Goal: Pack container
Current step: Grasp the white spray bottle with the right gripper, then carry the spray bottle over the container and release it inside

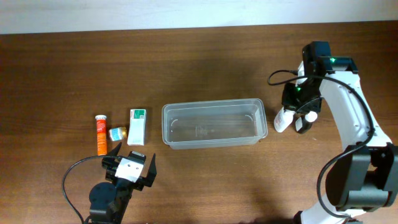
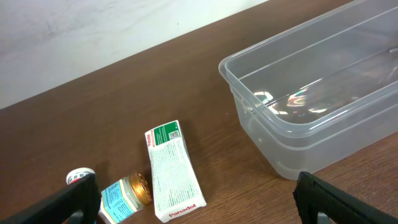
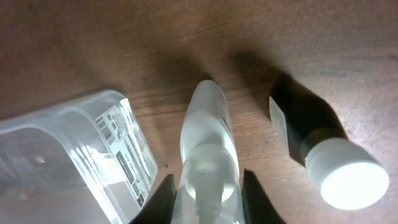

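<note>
The container's closest end (image 1: 246, 119) (image 3: 59, 165) lies to the left in the overhead view, so next my right gripper will rise to clear the container's side, cross over, lower and release.
The clear plastic container (image 1: 214, 103) stands empty mid-table; it also shows in the left wrist view (image 2: 231, 78) and the right wrist view (image 3: 62, 124). My right gripper (image 1: 293, 116) is just right of it, with its fingers (image 3: 210, 199) closed against both sides of a white bottle (image 3: 208, 137). A dark bottle with a white cap (image 3: 323, 155) stands right beside it. My left gripper (image 1: 132, 169) is open and empty (image 2: 202, 208) near the front left edge, just short of the carton and jar.
A white-and-green carton (image 1: 137, 126), a small gold-lidded jar (image 1: 117, 132) and an orange tube (image 1: 101, 134) lie side by side left of the container. The carton (image 2: 174, 171) and the jar (image 2: 127, 196) also show in the left wrist view.
</note>
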Controlling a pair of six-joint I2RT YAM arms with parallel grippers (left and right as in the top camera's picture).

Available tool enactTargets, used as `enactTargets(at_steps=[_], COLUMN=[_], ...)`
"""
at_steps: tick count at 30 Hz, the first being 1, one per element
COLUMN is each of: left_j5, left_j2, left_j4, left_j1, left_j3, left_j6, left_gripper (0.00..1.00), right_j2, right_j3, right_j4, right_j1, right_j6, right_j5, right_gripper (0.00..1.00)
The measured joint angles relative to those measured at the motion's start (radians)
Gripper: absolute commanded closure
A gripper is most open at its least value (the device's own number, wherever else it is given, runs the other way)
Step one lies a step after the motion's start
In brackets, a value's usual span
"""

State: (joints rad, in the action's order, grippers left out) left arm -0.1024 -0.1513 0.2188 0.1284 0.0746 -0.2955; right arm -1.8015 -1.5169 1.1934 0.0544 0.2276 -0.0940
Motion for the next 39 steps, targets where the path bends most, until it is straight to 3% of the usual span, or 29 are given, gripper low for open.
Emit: enactTargets(at_steps=[4, 20, 28, 39], left_j5=[0.0, 0.0, 0.0, 0.0], left_j2=[0.0, 0.0, 0.0, 0.0], left_j4=[0.0, 0.0, 0.0, 0.0], left_j1=[0.0, 0.0, 0.0, 0.0], left_j3=[0.0, 0.0, 0.0, 0.0], left_j6=[0.0, 0.0, 0.0, 0.0], left_gripper=[0.0, 0.0, 0.0, 0.0], right_j2=[0.008, 0.296, 0.2, -0.011], right_j3=[-0.016, -0.269, -0.256, -0.214], right_j4=[0.041, 0.184, 0.185, 0.152], right_j1=[-0.025, -0.301, -0.417, -0.428], right_j6=[0.0, 0.046, 0.116, 0.18], right_j5=[0.002, 0.113, 0.113, 0.118], right_gripper=[0.96, 0.96, 0.96, 0.96])
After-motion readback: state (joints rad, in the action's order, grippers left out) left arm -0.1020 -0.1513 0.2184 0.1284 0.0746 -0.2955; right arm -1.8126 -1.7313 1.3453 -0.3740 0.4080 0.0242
